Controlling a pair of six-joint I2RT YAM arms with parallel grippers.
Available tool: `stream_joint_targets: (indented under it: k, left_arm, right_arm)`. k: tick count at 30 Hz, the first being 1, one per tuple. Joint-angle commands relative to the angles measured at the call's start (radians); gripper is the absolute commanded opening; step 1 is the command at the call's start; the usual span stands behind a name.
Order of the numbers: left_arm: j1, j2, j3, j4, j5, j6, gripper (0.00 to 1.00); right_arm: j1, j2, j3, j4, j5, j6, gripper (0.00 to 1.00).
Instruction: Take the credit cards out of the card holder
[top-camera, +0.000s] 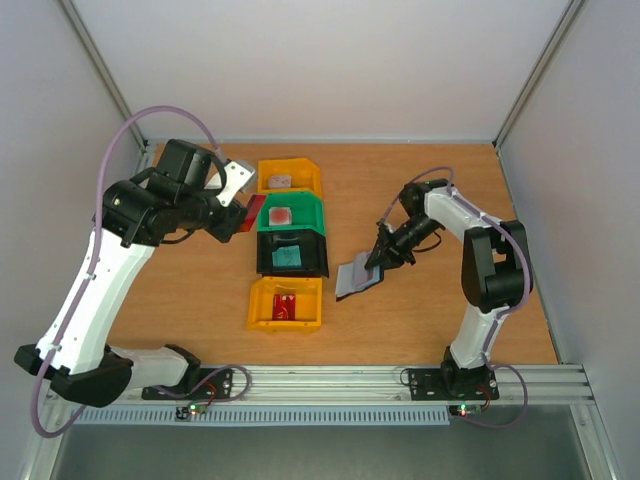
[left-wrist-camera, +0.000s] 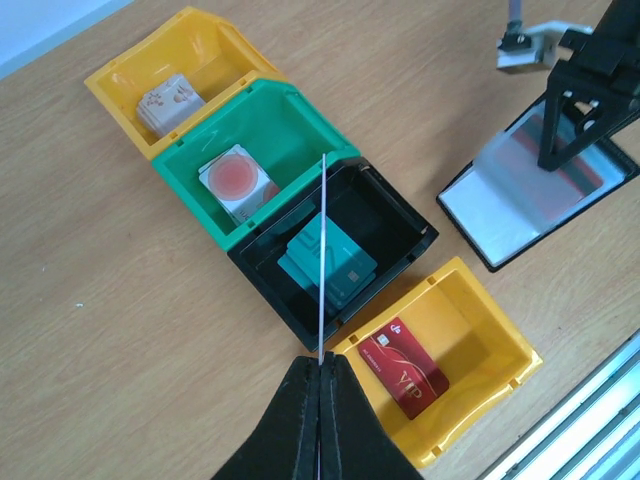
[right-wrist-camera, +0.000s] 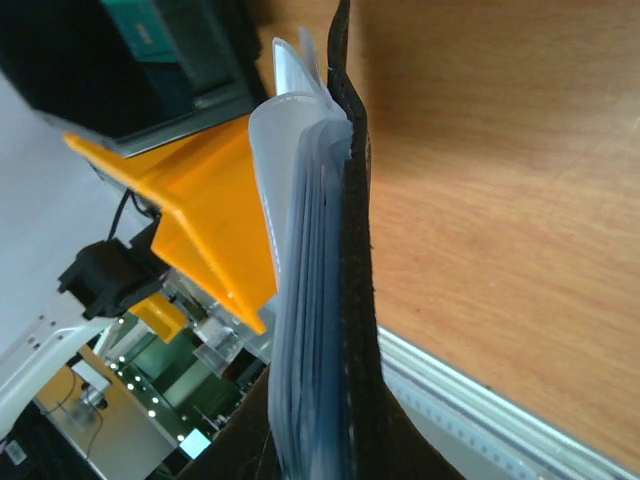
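Next, my right gripper should lower toward the tabletop (top-camera: 364, 294) (right-wrist-camera: 425, 240) beside the near yellow bin and release the cover, since the card holder is still tilted on one edge.
My left gripper (top-camera: 241, 216) (left-wrist-camera: 321, 362) is shut on a thin credit card (left-wrist-camera: 323, 250), which I see edge-on in the left wrist view; from above the card looks red (top-camera: 238, 223). It hangs over the row of bins. The black card holder (top-camera: 358, 276) (left-wrist-camera: 535, 195) (right-wrist-camera: 355, 200) lies open and tilted, one edge on the table. My right gripper (top-camera: 379, 257) (right-wrist-camera: 325, 405) is shut on its black cover and grey-blue pockets (right-wrist-camera: 300, 260). Other credit cards lie in bins: teal ones (left-wrist-camera: 330, 262) and a red one (left-wrist-camera: 403, 367).
Four bins stand in a row mid-table: a far yellow bin (top-camera: 290, 165) (left-wrist-camera: 215, 40), a green bin (top-camera: 310, 208) (left-wrist-camera: 285, 105), a black bin (top-camera: 268, 262) (left-wrist-camera: 405, 215) and a near yellow bin (top-camera: 258, 310) (left-wrist-camera: 480, 330). A metal rail (top-camera: 330, 380) runs along the near edge.
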Motion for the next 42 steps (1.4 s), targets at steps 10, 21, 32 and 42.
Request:
stream_joint_targets:
  k: [10, 21, 32, 42]
  left_arm:
    - [0.002, 0.023, 0.043, 0.037, 0.001, -0.003, 0.0]
    - [-0.001, -0.046, -0.037, 0.148, 0.081, 0.115, 0.0]
    - [-0.033, -0.105, -0.124, 0.351, -0.023, 0.227, 0.0]
    - [-0.118, -0.173, -0.338, 0.905, -0.309, 0.608, 0.0]
  right_arm:
    - [0.003, 0.144, -0.083, 0.159, 0.064, -0.021, 0.1]
    - [-0.09, 0.111, 0.085, -0.066, 0.399, 0.039, 0.58]
    - [0.011, 0.126, 1.102, -0.459, 0.395, 0.359, 0.72]
    - [0.369, 0.048, 1.235, -0.041, 0.376, 1.137, 0.69]
